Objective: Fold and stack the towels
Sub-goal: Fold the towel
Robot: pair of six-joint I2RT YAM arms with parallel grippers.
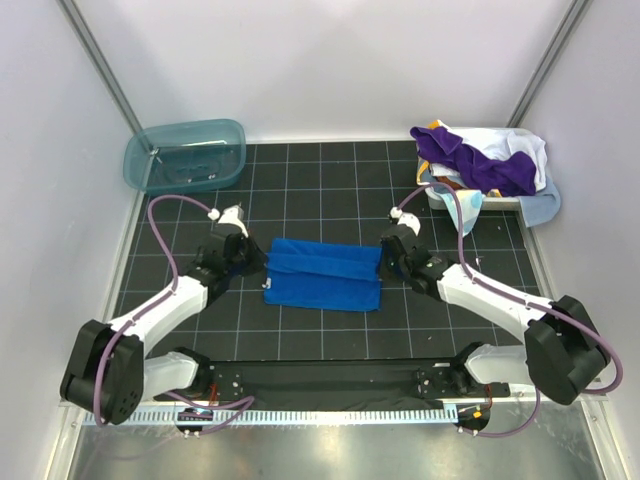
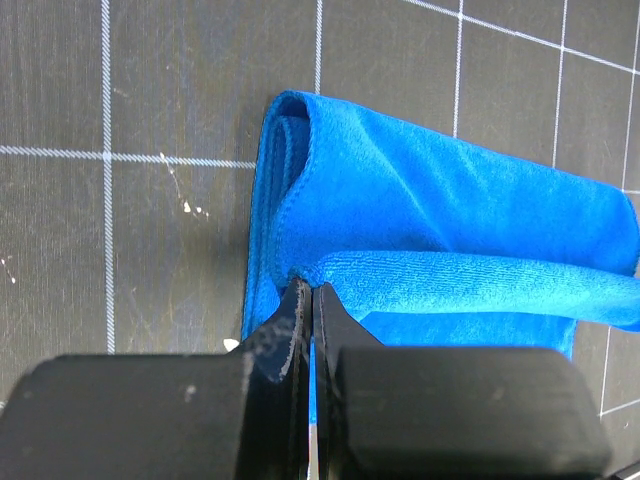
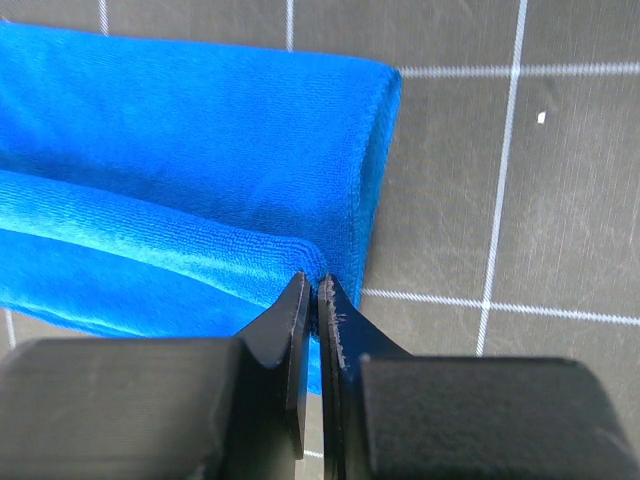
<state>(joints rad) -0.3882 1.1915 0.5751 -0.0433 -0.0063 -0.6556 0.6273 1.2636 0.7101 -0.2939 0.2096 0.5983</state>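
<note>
I need to move my right gripper back and down next, lay the pinched fold over the near part of the blue towel and release it, because that part of the towel is still uncovered.
A royal blue towel (image 1: 325, 273) lies partly folded at the middle of the black gridded mat. My left gripper (image 1: 254, 262) is shut on its left edge; in the left wrist view the fingers pinch a raised fold of the blue towel (image 2: 420, 210). My right gripper (image 1: 390, 262) is shut on its right edge; the right wrist view shows the same raised fold of the towel (image 3: 200, 170) held between closed fingers. A deep purple towel (image 1: 475, 160) lies over a heap with white, light blue and orange-brown cloth at the back right.
A teal translucent tub (image 1: 186, 155) stands at the back left. A white basket (image 1: 470, 198) under the towel heap stands at the back right. White walls close in the sides and back.
</note>
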